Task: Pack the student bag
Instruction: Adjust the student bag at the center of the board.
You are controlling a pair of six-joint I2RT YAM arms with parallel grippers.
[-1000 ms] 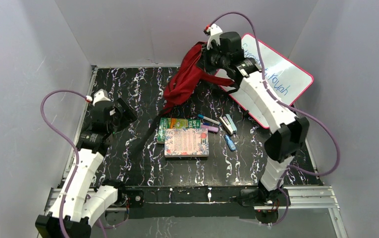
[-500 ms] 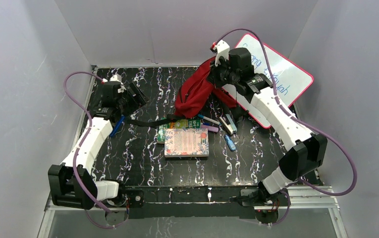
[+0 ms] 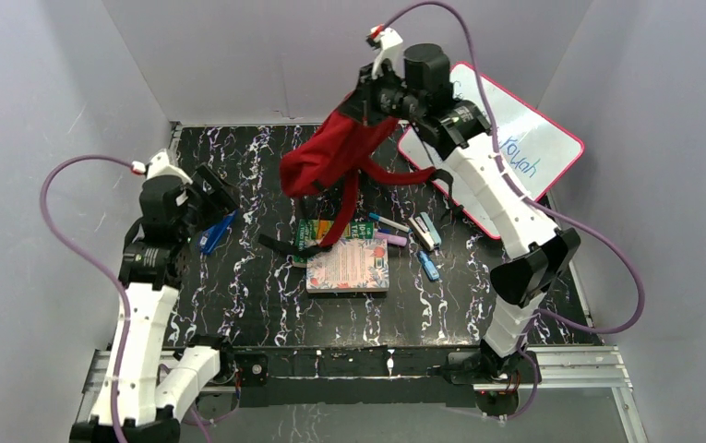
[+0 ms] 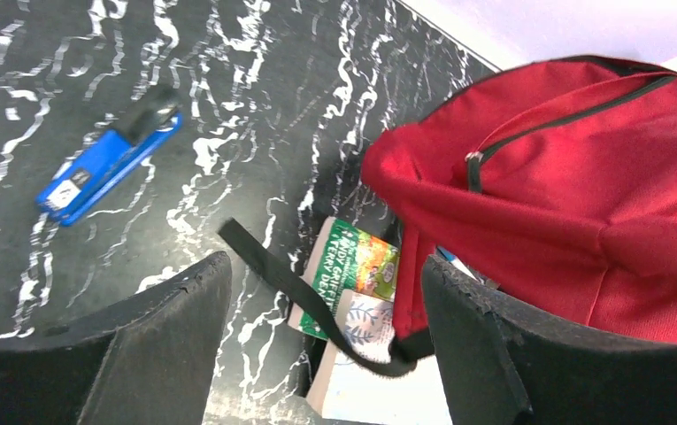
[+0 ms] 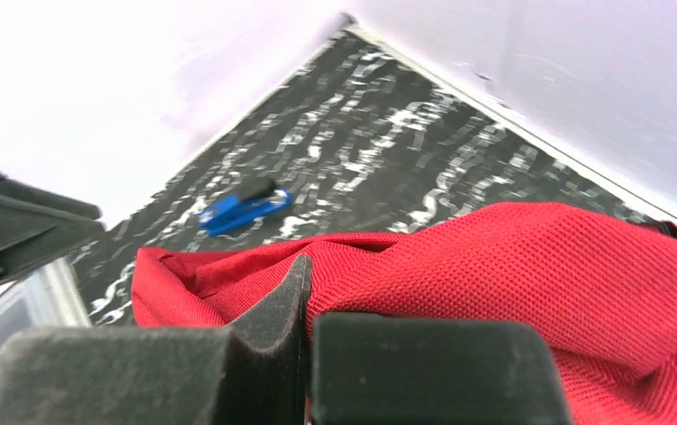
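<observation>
My right gripper will next move down and back over the tabletop (image 3: 403,265) beside the pink-covered book to let go of the bag (image 3: 330,152), because this spot is below the gripper and nearer my base.
The student bag (image 3: 330,152), soft red fabric with a dark zipper, hangs in the air above the back of the table. My right gripper (image 3: 368,100) is shut on a fold of fabric at its top (image 5: 307,297). Its black strap (image 3: 286,245) trails down beside the books. In the left wrist view the bag (image 4: 582,204) hangs ahead to the right, with the strap (image 4: 290,283) crossing a green book (image 4: 357,274). My left gripper (image 3: 209,196) stands open at the left, apart from the bag, nothing between its fingers (image 4: 140,345).
A blue stapler (image 3: 215,233) lies just beside the left gripper. A pink-covered book (image 3: 347,265) lies on the green book (image 3: 317,229) mid-table, with pens (image 3: 388,223), another stapler (image 3: 425,231) and a small blue item (image 3: 429,266) to their right. A whiteboard (image 3: 533,148) leans at the back right.
My right gripper has lifted the bag higher and carried it leftward. The left arm has risen, with little sideways movement, its jaws open throughout.
</observation>
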